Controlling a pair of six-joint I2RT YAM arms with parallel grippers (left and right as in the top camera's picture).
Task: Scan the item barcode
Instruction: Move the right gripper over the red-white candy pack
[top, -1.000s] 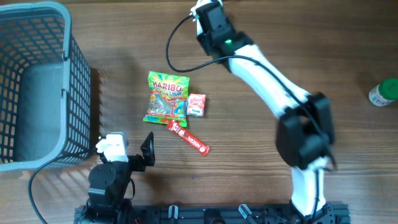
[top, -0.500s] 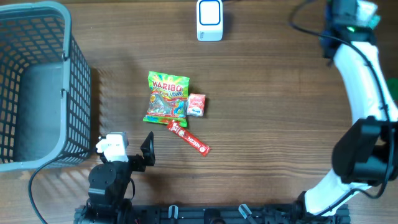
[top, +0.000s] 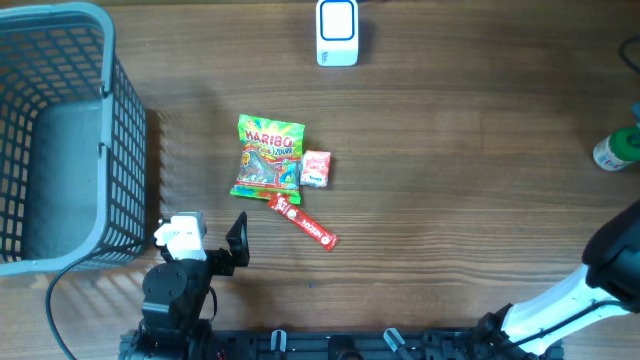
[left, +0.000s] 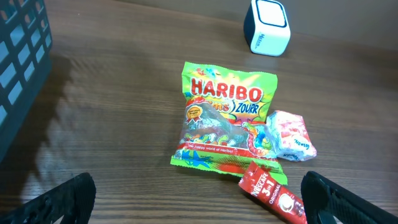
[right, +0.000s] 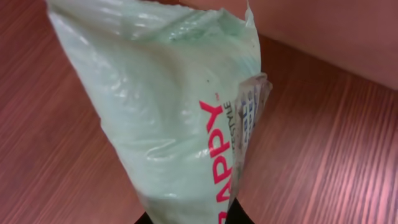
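Observation:
The open tabletop's bare wood lies below my right gripper. So I will lower the gripper toward it next and release the pale green plastic packet (right: 168, 106) there.
My right gripper (right: 189, 218) is shut on a pale green plastic packet (right: 168, 106) with red lettering, which fills the right wrist view above the wood. Black fingertips (right: 239, 215) show at its lower end. A barcode is visible on it. In the overhead view only the right arm (top: 600, 285) shows at the bottom right; its gripper and the packet are out of frame. The white and blue scanner (top: 338, 33) stands at the back edge, also in the left wrist view (left: 267, 28). My left gripper (top: 208, 242) (left: 199, 205) rests open near the front edge with nothing between its fingers.
A Haribo bag (top: 268, 158), a small pink candy packet (top: 315, 168) and a red Nescafe stick (top: 303, 222) lie mid-table. A grey mesh basket (top: 105, 150) stands at the left. A green-capped white thing (top: 617, 150) sits at the right edge.
The right arm has swung from the scanner at the back over to the right and out of the overhead view. The left arm has not moved.

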